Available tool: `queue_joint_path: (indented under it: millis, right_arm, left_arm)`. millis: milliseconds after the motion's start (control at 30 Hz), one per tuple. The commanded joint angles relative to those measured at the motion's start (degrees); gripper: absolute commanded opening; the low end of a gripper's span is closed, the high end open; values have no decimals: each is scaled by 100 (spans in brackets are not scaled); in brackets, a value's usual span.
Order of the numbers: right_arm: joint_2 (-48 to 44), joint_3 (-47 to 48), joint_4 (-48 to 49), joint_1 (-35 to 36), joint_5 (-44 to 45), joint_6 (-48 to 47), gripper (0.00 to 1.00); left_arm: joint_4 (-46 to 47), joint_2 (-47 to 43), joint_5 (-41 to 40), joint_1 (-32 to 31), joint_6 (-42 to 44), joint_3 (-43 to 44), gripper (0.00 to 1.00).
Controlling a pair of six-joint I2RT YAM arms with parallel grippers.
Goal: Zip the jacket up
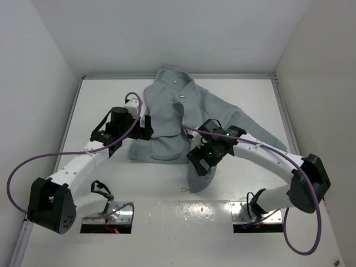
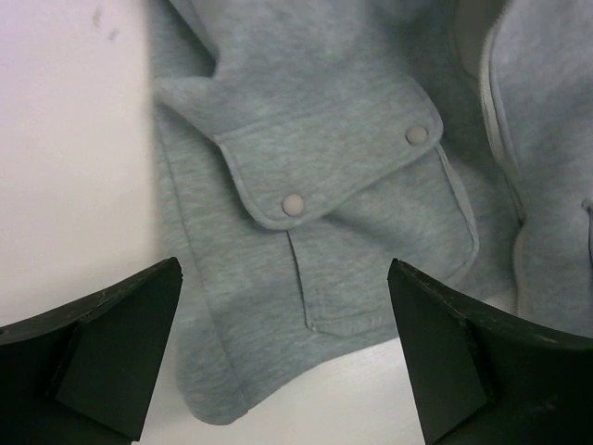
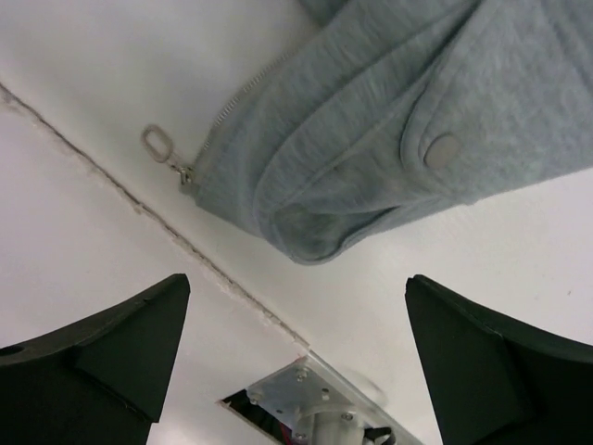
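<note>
My right gripper will next go down and move back onto the folded bottom corner beside the zipper pull (image 3: 157,144).
The light grey fleece jacket (image 1: 164,105) lies on the white table, collar at the far end and its front halves apart. My left gripper (image 1: 146,129) hovers over the jacket's left hem. In the left wrist view the left gripper (image 2: 285,357) is open above a flap pocket (image 2: 343,185) with two snaps, and the zipper edge (image 2: 496,139) runs at the right. My right gripper (image 1: 201,162) hangs over the jacket's near corner. The right wrist view shows the right gripper (image 3: 296,362) open and empty, with the jacket's folded bottom corner (image 3: 352,176) and the metal zipper pull (image 3: 157,144) lying on the table.
White walls close the table in on the left, right and back. A seam in the tabletop (image 3: 139,209) runs near the zipper pull. A cut-out with the arm's base mount (image 3: 306,399) lies below the right gripper. A purple cable (image 1: 33,161) loops off the left arm.
</note>
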Motion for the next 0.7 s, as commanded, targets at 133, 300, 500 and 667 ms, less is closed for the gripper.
queue_joint_path:
  millis: [133,300,500,667]
  right_arm:
    - [709,191,-107,85,445,1117,100]
    - [1526,858,-204,392,472,1408,100]
    - [2010,772,-247,692,454,1758,100]
    - [2389,587,-256,701,674,2198,100]
  left_arm:
    - [94,-89,-670,270,-643,457,100]
    - [42,-413,-617,437,-749,281,100]
    - [-11,-774,-556,657,-749,79,100]
    - [-11,-958,-451,824,-854,18,100]
